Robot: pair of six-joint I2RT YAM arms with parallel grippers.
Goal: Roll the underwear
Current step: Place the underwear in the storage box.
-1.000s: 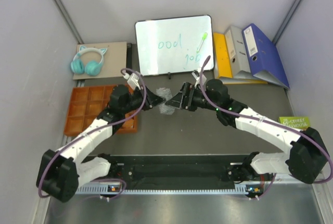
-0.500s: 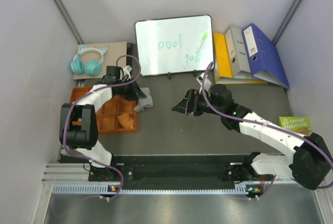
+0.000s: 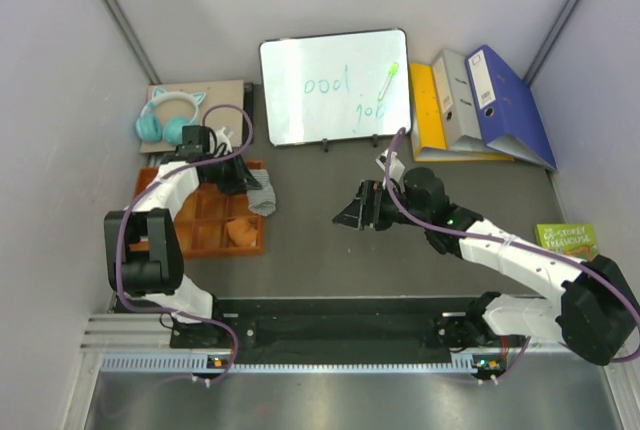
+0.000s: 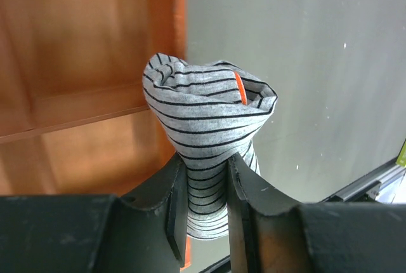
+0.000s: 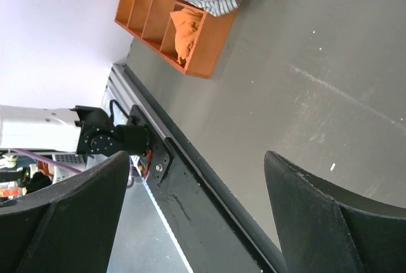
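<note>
Next, my left gripper needs to shift over the empty section of the tray beside the briefs [image 3: 240,231], lower the roll and release, as that sits below, to its left in the top view.
My left gripper [image 3: 250,182] is shut on the rolled grey-and-white striped boxer shorts [image 3: 263,193] and holds the roll at the right edge of the orange tray [image 3: 165,212]. In the left wrist view the roll [image 4: 206,120] sticks out between my fingers [image 4: 174,190], above the tray's edge. The rust-orange briefs [image 3: 240,231] lie bunched in the tray's near right compartment; they also show in the right wrist view [image 5: 184,33]. My right gripper [image 3: 350,216] is open and empty over the bare table, to the right of the tray.
A whiteboard [image 3: 334,85] stands at the back centre. Teal headphones [image 3: 168,118] lie on a board at the back left. Yellow, grey and blue binders [image 3: 480,105] lie at the back right. A green booklet [image 3: 565,234] is at the right edge.
My left gripper has carried the striped roll from the table's middle leftward to the tray's right edge. My right gripper drew back slightly toward the front.
</note>
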